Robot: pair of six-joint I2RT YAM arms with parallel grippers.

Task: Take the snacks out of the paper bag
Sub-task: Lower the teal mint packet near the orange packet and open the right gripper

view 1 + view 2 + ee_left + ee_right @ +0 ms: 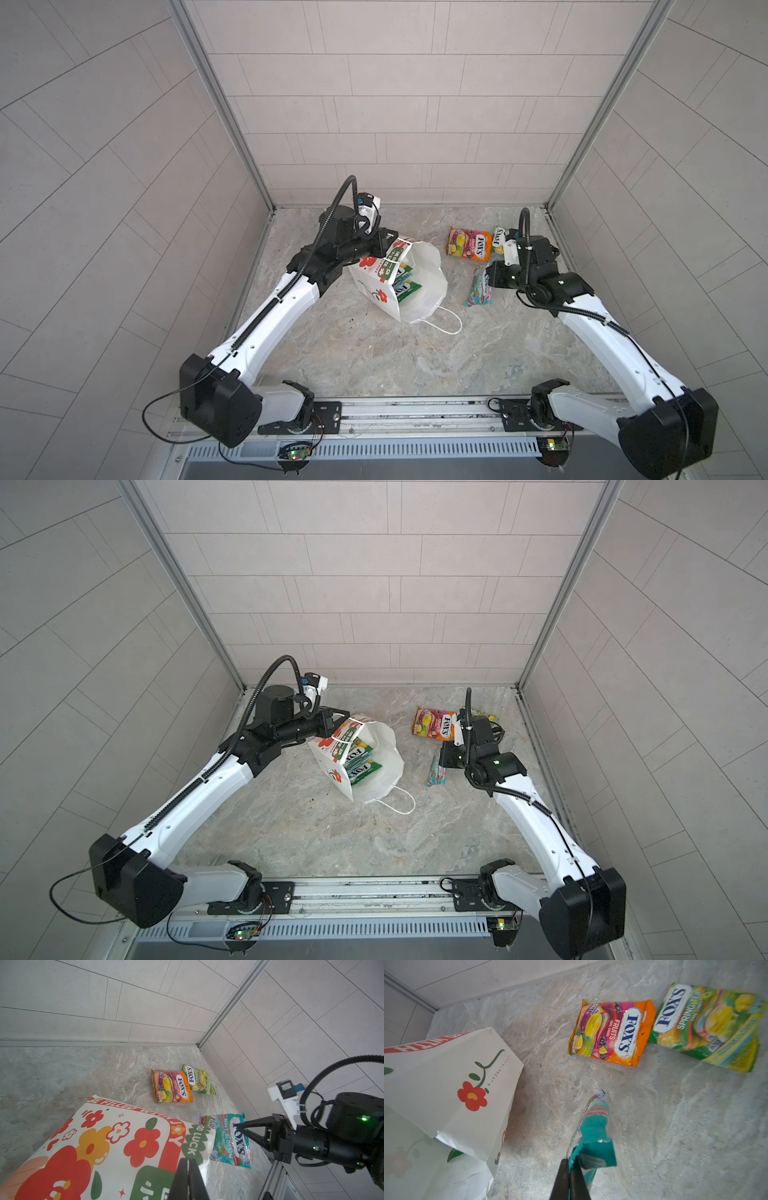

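Note:
My right gripper should next lower the hanging teal packet flat onto bare marble in front of the orange-pink packet [469, 245] and release the teal packet's end.
The white paper bag [419, 286] [376, 766] leans open at mid-table, and two green-yellow snacks [405, 286] [360, 763] show inside it. My left gripper [388, 246] [188, 1162] is shut on the bag's printed top edge [199, 1147]. On the table to the right lie an orange-pink packet [469, 245] [610, 1032] and a green-yellow packet [498, 239] [706, 1026]. My right gripper [572, 1162] [239, 1126] is shut on the end of the teal packet [478, 291] [596, 1126], which hangs down to the table.
The bag's white cord handle [449, 322] trails on the marble table toward the front. Tiled walls close the back and both sides, and the right wall stands close behind the right arm. A metal rail [415, 411] with both arm bases runs along the front edge.

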